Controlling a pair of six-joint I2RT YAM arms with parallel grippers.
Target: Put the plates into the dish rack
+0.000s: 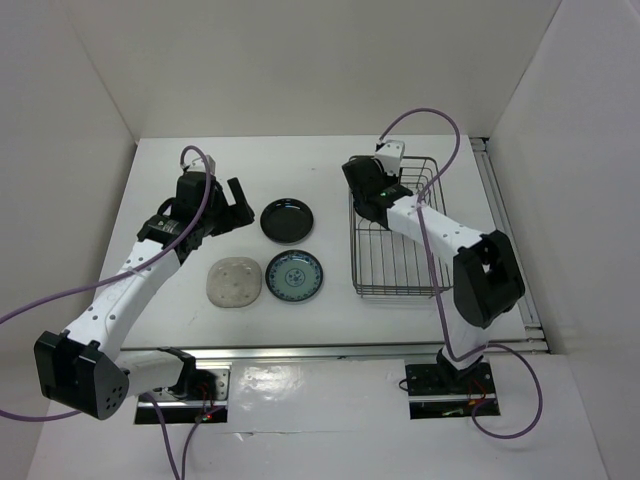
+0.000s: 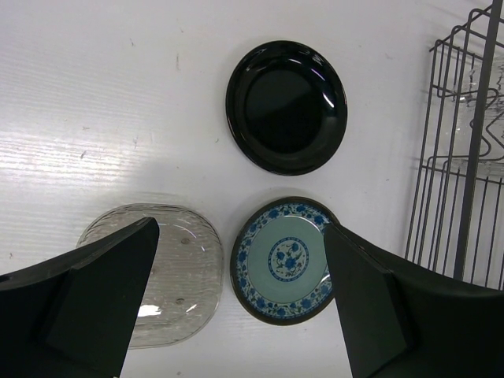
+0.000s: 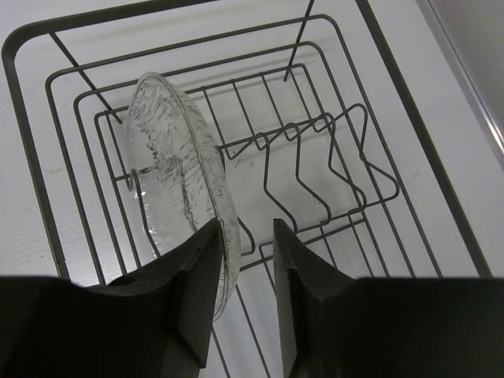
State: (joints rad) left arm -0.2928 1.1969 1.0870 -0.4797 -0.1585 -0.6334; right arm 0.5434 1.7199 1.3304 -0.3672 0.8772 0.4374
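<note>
My left gripper descends to its right in the top view next, astride the black plate's nearest rim [image 1: 264, 225] [image 2: 238, 140] below it, as the bare table leaves room.
The clear rounded-square plate [image 3: 177, 173] stands on edge between tines inside the dish rack [image 3: 438, 169]. My right gripper [image 3: 246, 224] is open around its rim: the rim touches the left finger, the right finger is apart. The black round plate [image 1: 288, 220], the blue-and-white plate [image 1: 294, 276] and the beige speckled plate [image 1: 235, 282] lie flat on the table left of the rack [image 1: 400, 293]. My left gripper [image 2: 240, 227] is open and empty above them, with the beige plate [image 2: 177, 268] and the blue-and-white plate [image 2: 283, 260] below its fingers and the black plate [image 2: 286, 106] beyond.
White walls enclose the table on the left, back and right. A metal rail [image 1: 505, 240] runs along the right edge beside the rack. The rack's left wall [image 2: 465, 157] shows at the right of the left wrist view.
</note>
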